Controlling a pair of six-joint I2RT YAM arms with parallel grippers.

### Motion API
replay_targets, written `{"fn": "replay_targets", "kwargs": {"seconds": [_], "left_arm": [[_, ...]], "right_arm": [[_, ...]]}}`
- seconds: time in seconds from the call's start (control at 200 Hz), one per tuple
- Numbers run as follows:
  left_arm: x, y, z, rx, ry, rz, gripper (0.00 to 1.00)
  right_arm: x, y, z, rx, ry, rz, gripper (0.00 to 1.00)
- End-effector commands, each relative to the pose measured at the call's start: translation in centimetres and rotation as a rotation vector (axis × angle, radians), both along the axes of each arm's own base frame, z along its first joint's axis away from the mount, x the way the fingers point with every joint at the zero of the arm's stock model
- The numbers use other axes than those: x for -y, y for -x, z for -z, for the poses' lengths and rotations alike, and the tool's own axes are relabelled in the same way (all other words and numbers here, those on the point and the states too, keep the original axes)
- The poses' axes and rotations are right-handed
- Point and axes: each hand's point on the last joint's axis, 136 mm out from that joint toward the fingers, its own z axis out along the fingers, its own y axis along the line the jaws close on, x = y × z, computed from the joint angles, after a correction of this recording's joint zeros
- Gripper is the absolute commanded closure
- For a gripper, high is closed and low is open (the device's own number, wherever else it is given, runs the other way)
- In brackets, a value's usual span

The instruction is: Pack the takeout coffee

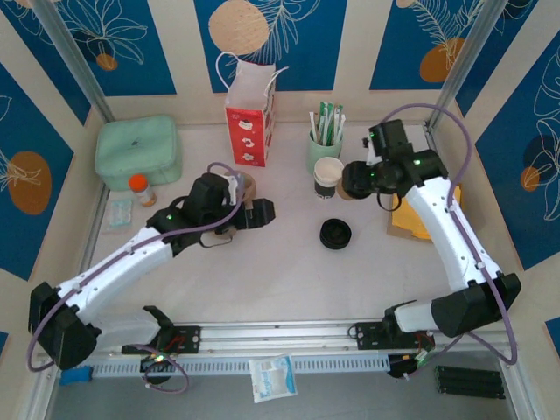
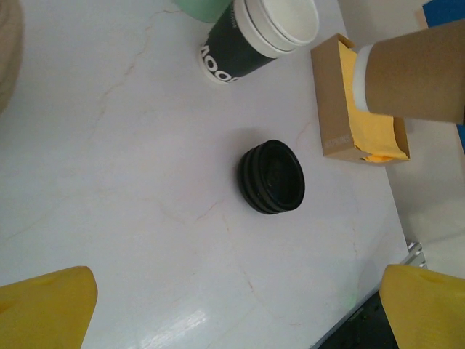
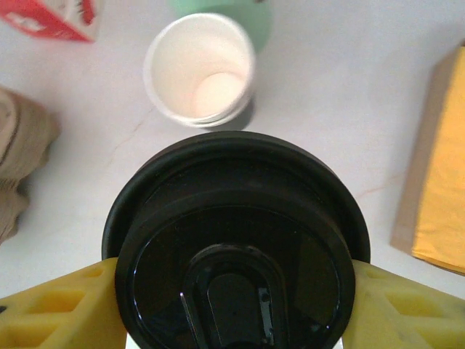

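Note:
My right gripper will lower the takeout coffee [image 3: 236, 240] onto the bare tabletop in the empty gap between the black-sided cup and the napkin holder until it stands, then release it.
The takeout coffee [image 3: 236, 240], a tan-brown paper cup [image 2: 418, 73] with a round black lid, is held above the table at the right rear. My right gripper [image 1: 354, 181] is shut on it, and its yellow fingers [image 3: 58, 309] press both sides of the lid itself. My left gripper [image 1: 255, 213] hovers over the table's middle and is open, with nothing between its yellow fingertips [image 2: 43, 309]. A loose stack of black lids [image 2: 272, 177] lies on the table ahead of it.
A black-sided paper cup [image 1: 329, 178] stands open beside a mint-green cup of sticks [image 1: 324, 140]. A red-and-white paper bag [image 1: 251, 118] stands at the back. A brown holder of yellow napkins [image 2: 360, 116] lies right. A mint box [image 1: 138, 153] and an orange-capped bottle [image 1: 140, 188] sit left.

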Motion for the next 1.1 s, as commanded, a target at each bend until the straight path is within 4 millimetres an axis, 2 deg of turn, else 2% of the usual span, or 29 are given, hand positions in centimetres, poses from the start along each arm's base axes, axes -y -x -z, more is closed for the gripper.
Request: {"fn": "replay_targets", "kwargs": {"seconds": [0.0,0.175,0.515,0.825,1.095], "left_arm": [[1.5,-0.7,-1.4,0.054,0.0,0.036,0.01],[2.9,-1.3,-1.0,0.048,-0.002,0.061,0.01],[3.5,-1.2,-0.2,0.04,-0.002,0.073,0.0],[3.6,-0.9,0.4,0.033,0.003,0.068,0.01],[3.4,-0.8,0.5,0.032,-0.004,0.066,0.0]], "right_arm": [[1.7,-0.5,0.1,-0.018,-0.025,0.032,0.42],[4.2,-3.0,2.5,-0.073,-0.018,0.116,0.42],[4.6,-7.4,7.9,-0.219,0.048,0.126,0.42],[4.1,-9.0,11.6,-0.324,0.138,0.073,0.42],[3.9,-9.3,14.0,-0.386,0.15,0.064,0.41]]}}
